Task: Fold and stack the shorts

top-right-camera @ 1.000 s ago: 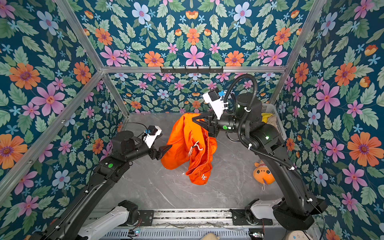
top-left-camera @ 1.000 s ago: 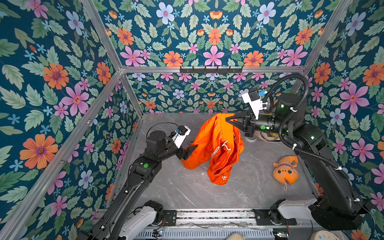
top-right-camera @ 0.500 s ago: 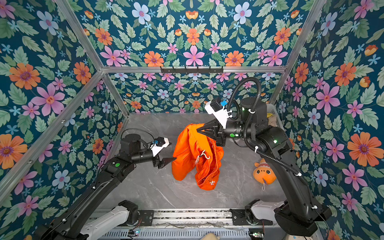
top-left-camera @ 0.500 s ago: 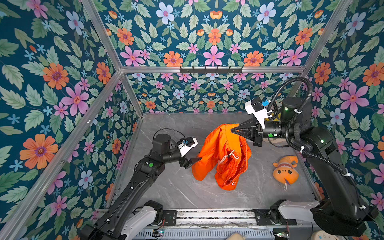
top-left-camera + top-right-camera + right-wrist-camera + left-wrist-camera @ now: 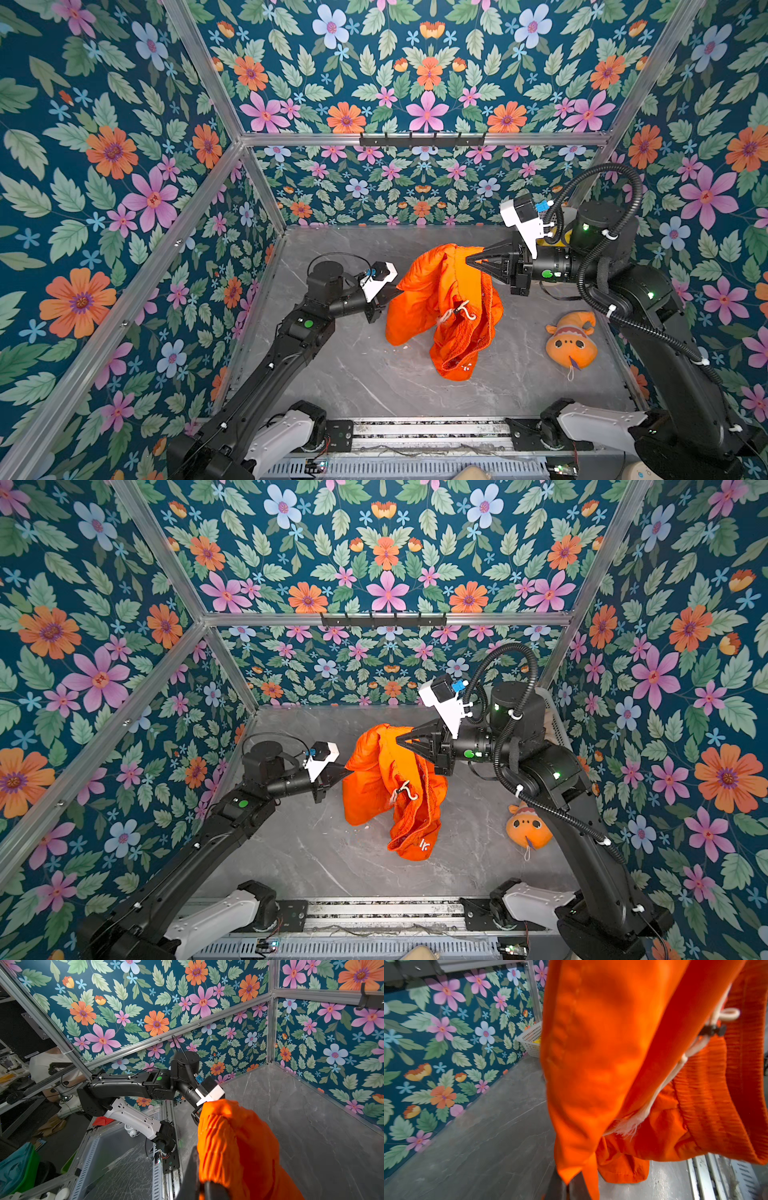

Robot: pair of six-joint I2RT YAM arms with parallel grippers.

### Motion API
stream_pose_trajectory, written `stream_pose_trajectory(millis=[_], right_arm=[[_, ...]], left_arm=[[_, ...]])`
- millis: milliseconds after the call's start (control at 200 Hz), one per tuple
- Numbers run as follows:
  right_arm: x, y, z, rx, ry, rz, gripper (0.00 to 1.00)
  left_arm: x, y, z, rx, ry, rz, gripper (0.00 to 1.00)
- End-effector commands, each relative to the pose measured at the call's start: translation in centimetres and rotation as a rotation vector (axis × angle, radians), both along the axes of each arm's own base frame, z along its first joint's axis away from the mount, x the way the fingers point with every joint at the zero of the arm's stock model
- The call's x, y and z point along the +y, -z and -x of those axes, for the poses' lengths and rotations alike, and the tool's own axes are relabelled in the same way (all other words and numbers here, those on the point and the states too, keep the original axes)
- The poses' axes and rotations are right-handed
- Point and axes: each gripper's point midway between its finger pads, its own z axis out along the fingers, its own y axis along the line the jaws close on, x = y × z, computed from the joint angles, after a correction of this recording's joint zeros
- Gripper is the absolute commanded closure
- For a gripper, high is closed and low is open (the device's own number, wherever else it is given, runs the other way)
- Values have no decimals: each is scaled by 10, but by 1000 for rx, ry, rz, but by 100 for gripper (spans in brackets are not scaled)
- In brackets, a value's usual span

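Observation:
The tabletop is bare below my left gripper and outward of it. I will pull the bunched shorts wide from the right gripper, then lower the fold there and let go.
The bright orange shorts point(image 5: 440, 316) point(image 5: 374, 787) hang bunched above the grey table, their lower folds resting on it. A white drawstring point(image 5: 457, 311) dangles at the middle. My right gripper point(image 5: 471, 261) point(image 5: 401, 739) is shut on the top of the shorts and holds them up; in the right wrist view orange fabric point(image 5: 234, 1147) covers that gripper point(image 5: 201, 1186). My left gripper point(image 5: 395, 293) point(image 5: 345, 771) is at the shorts' left edge, shut on a fold. In the left wrist view that fold point(image 5: 591, 1053) runs down between the dark fingers of the left gripper point(image 5: 571, 1186).
An orange-and-white plush fish point(image 5: 571, 340) point(image 5: 525, 825) lies at the table's right side beside the right arm. A white mesh basket point(image 5: 531, 1041) with something yellow in it stands in the back right corner. A black hook rail point(image 5: 422, 139) runs along the back wall.
My left gripper moved right to the shorts' left edge and shut on the fabric. My right gripper carried the shorts a little toward the front.

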Motion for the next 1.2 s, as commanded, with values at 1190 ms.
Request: stream_pose_trajectory(millis=[1190], right_arm=[[-54,260,-203,850,722,-228,100]], left_arm=[[28,95,-254,169,-549,-488,100]])
